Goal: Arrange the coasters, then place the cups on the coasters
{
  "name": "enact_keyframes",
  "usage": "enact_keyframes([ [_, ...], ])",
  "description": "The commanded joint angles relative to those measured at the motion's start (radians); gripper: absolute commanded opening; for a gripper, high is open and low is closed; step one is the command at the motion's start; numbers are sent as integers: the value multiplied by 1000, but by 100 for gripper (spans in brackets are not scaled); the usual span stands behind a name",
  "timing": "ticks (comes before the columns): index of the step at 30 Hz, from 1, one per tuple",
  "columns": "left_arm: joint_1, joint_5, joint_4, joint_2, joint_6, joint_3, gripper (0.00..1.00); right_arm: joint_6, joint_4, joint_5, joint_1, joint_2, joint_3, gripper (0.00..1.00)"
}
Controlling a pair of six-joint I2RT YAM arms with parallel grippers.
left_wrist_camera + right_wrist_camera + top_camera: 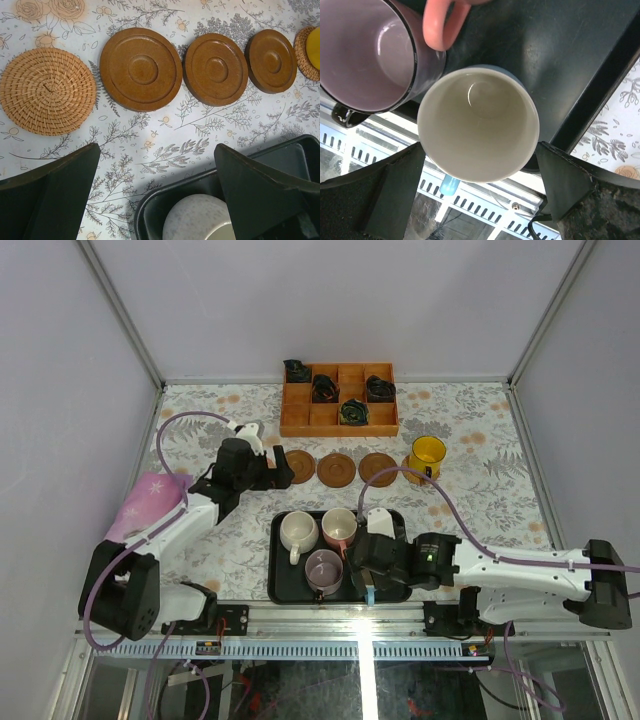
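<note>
I need to lower my right gripper next and move it back around the handle, because the blue handle sticks out over the metal bar.
Five coasters lie in a row behind the tray: a woven one, three brown discs, and a woven one under the yellow cup. My left gripper hangs open and empty over the tablecloth near them, and it hides the left woven coaster in the top view. The cream cup, pink cup and mauve cup stand on the black tray. My right gripper is open, its fingers on either side of the light blue cup.
An orange cell box with small dark objects stands at the back. The table's near edge and metal rail lie just below the blue cup. The mauve cup and the pink cup's handle crowd the blue cup's left side.
</note>
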Motion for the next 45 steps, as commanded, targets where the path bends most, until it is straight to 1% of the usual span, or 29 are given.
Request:
enact_keyframes([
  [1,-4,25,8,18,17,30,98,134,-70,76,38,27,19,100],
  [5,-3,36,17,32,7,27,98,205,-68,65,59,46,1,99],
  [11,-5,39,15,36,5,21,98,232,-45,40,71,82,-35,100],
  [12,-5,37,15,35,5,21,98,233,-41,37,72,85,-40,97],
  [13,-5,36,15,35,5,22,98,233,-36,34,73,87,-46,93],
  [16,-5,31,10,31,6,21,98,234,-16,18,73,87,-66,69],
  [18,-4,28,8,28,6,19,98,237,-5,11,73,81,-77,55],
  [23,-5,26,8,24,2,14,98,258,0,12,74,62,-96,26],
  [26,-5,28,10,27,0,15,98,276,-7,14,76,49,-108,6],
  [27,-6,27,10,28,1,14,98,283,-12,20,77,47,-108,1],
  [30,-6,29,11,33,0,14,98,293,-43,46,80,40,-95,0],
  [33,-6,28,9,36,0,14,98,328,-120,106,85,42,-48,0],
  [35,-6,25,8,35,1,12,98,351,-192,159,85,47,1,0],
  [40,-6,21,9,39,4,15,98,383,-361,354,85,48,132,0],
  [43,-6,23,6,49,3,22,98,359,-450,482,61,37,210,0],
  [45,-5,27,1,54,3,30,98,273,-453,526,-15,28,261,0],
])
